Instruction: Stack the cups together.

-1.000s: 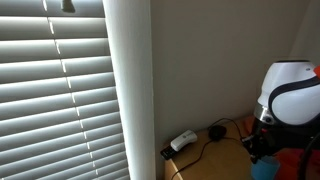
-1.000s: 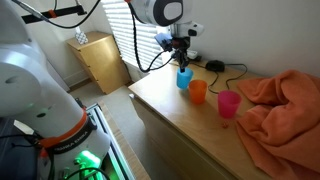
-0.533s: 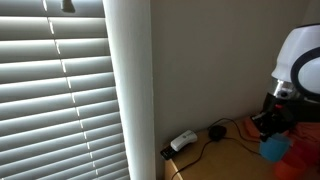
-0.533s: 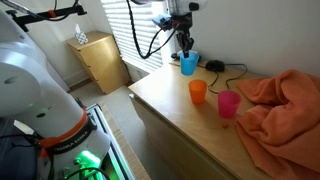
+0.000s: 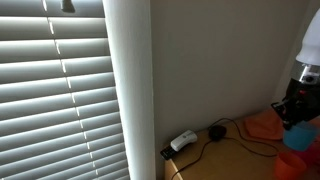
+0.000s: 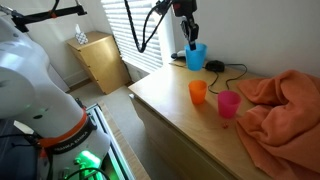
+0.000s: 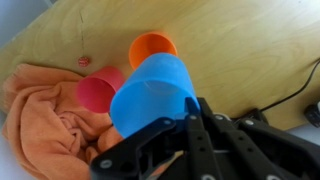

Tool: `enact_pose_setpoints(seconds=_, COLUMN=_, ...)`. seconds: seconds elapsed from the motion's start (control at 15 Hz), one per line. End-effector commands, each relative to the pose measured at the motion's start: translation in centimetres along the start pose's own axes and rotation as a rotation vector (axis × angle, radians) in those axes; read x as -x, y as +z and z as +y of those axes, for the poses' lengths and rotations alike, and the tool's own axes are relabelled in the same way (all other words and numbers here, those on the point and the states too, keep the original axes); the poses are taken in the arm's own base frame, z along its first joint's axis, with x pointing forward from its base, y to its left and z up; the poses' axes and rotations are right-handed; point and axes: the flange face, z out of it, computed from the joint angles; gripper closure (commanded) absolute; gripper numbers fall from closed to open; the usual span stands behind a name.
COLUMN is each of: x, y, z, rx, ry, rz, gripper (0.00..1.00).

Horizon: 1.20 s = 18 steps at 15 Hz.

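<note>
The orange cup stands below my gripper, so I will move my gripper over the orange cup's opening (image 6: 197, 84), bring the blue cup (image 6: 196, 56) down into it and then release it.
My gripper (image 6: 190, 38) is shut on the rim of a bright blue cup (image 6: 196, 56) and holds it in the air above the back of the wooden table (image 6: 165, 105). In the wrist view the blue cup (image 7: 155, 92) fills the middle, with the black fingers (image 7: 196, 108) clamped on its rim. Below it on the table stand an orange cup (image 7: 152, 47) and a pink cup (image 7: 98, 90), side by side and apart. Both show in an exterior view, the orange cup (image 6: 198, 92) left of the pink cup (image 6: 228, 104).
An orange cloth (image 6: 285, 105) lies bunched on the table beside the pink cup. A small black round gadget (image 5: 216, 131) with a cable and a white handheld device (image 5: 182, 141) sit at the back by the wall. Window blinds (image 5: 55, 90) hang beyond.
The gripper has lifted the blue cup off the table and carried it upward and a little sideways. The orange and pink cups have not moved.
</note>
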Motion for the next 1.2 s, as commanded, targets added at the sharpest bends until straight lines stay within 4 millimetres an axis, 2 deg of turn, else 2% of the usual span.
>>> enact_pose_setpoints(seconds=0.0, x=1.2, y=1.8, z=0.9, rx=0.057, ry=0.076, rz=-0.05, gripper=0.99)
enact_pose_setpoints(seconds=0.27, x=1.3, y=4.1, z=0.8, rx=0.073, ry=0.107, rz=-0.083, gripper=0.99)
enact_pose_setpoints(seconds=0.6, x=0.9, y=5.8, z=0.5, rx=0.099, ry=0.072, rz=-0.07, gripper=0.99)
enact_pose_setpoints(seconds=1.13, x=-0.2, y=7.7, z=-0.6, rx=0.073, ry=0.053, rz=0.0, gripper=0.99)
